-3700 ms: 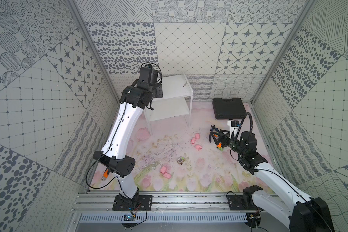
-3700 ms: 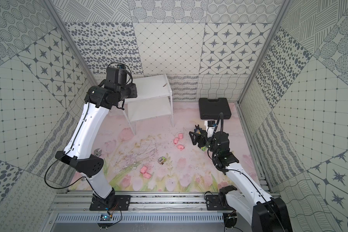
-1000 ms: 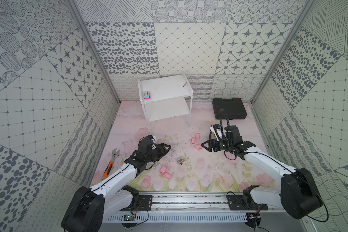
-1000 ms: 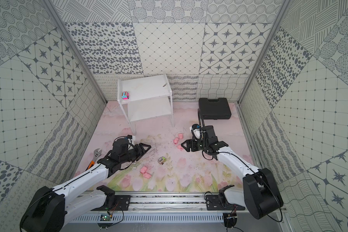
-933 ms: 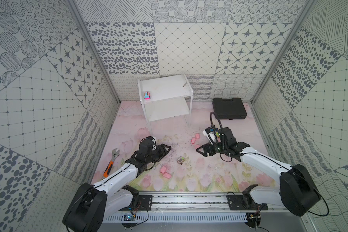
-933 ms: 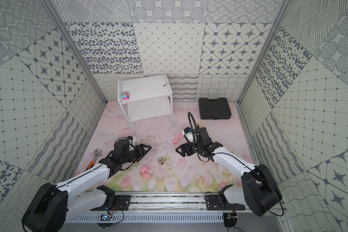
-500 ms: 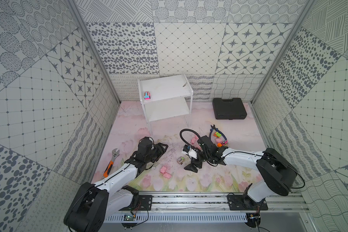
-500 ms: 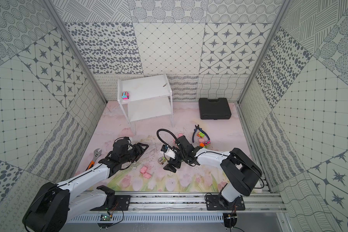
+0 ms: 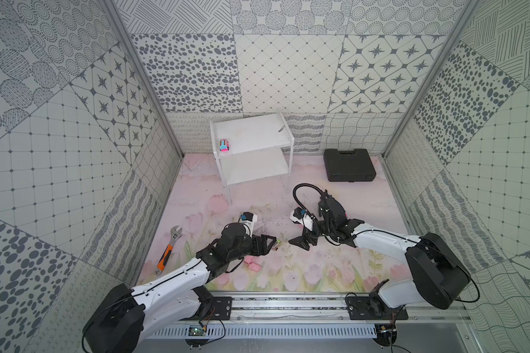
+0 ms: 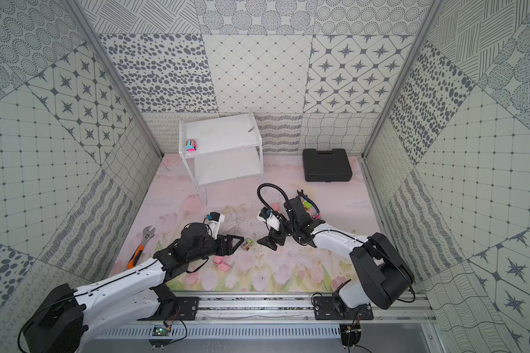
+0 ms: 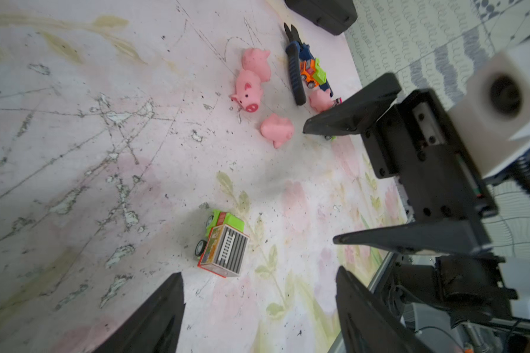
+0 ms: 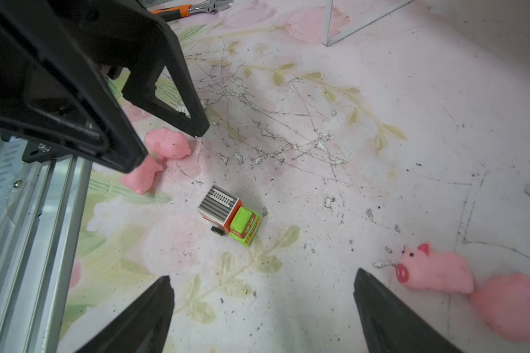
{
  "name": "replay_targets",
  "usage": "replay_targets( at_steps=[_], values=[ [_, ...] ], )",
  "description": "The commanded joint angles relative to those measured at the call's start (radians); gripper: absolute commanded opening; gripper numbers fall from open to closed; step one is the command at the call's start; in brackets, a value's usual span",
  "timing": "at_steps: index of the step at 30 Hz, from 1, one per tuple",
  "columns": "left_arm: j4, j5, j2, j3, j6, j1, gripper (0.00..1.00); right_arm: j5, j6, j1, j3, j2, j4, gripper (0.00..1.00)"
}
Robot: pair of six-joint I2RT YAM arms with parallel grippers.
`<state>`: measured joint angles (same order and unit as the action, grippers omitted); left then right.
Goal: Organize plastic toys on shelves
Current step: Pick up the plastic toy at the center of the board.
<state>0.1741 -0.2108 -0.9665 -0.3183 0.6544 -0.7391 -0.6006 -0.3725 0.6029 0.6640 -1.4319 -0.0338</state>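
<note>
My left gripper turns in line with the toy car and lowers onto the grey striped box (image 10: 245,245) (image 11: 226,251) next, since that end of the box faces my open fingers.
A small green toy car (image 9: 277,244) (image 10: 247,244) stands on the mat between my two grippers. My left gripper (image 9: 272,243) (image 11: 257,273) is open, its tips just short of the car (image 11: 224,244). My right gripper (image 10: 265,244) (image 12: 262,275) faces it from the other side, open and empty, with the car (image 12: 231,218) ahead of it. Two pink pigs (image 9: 253,263) lie by the left gripper, and several more pigs (image 11: 248,88) lie behind the right one. The white shelves (image 9: 251,137) stand at the back with a pink-and-blue car (image 9: 224,145) on the top board.
Blue-handled pliers (image 11: 296,73) lie beside an orange car (image 11: 311,71) behind the right arm. An orange-handled wrench (image 9: 167,253) lies at the left. A black case (image 9: 349,165) sits at the back right. The metal rail (image 12: 37,214) borders the mat's front edge.
The right arm swung left from the pliers to the green car. My left gripper came right and toward the front, over the mat, to the car and opened wider.
</note>
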Motion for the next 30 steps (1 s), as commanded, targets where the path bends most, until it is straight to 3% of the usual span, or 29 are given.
replay_targets(
  at_steps=[1,4,7,14,30],
  values=[
    [0.067,0.123,-0.062,0.017,-0.244,-0.082,0.81,0.005,0.106,-0.014,-0.046,0.038,-0.128,0.98],
    [0.041,0.107,-0.185,-0.056,-0.305,-0.117,0.79,0.013,0.179,-0.03,-0.095,0.073,-0.211,0.99],
    [0.017,0.169,-0.263,-0.101,-0.344,-0.141,0.77,0.025,0.246,-0.051,-0.118,0.104,-0.28,0.98],
    [-0.032,0.254,-0.311,-0.116,-0.39,-0.154,0.68,0.042,0.324,-0.111,-0.199,0.186,-0.357,0.98],
    [-0.023,0.231,-0.433,-0.185,-0.425,-0.154,0.37,0.049,0.372,-0.124,-0.243,0.243,-0.384,0.93]
  ],
)
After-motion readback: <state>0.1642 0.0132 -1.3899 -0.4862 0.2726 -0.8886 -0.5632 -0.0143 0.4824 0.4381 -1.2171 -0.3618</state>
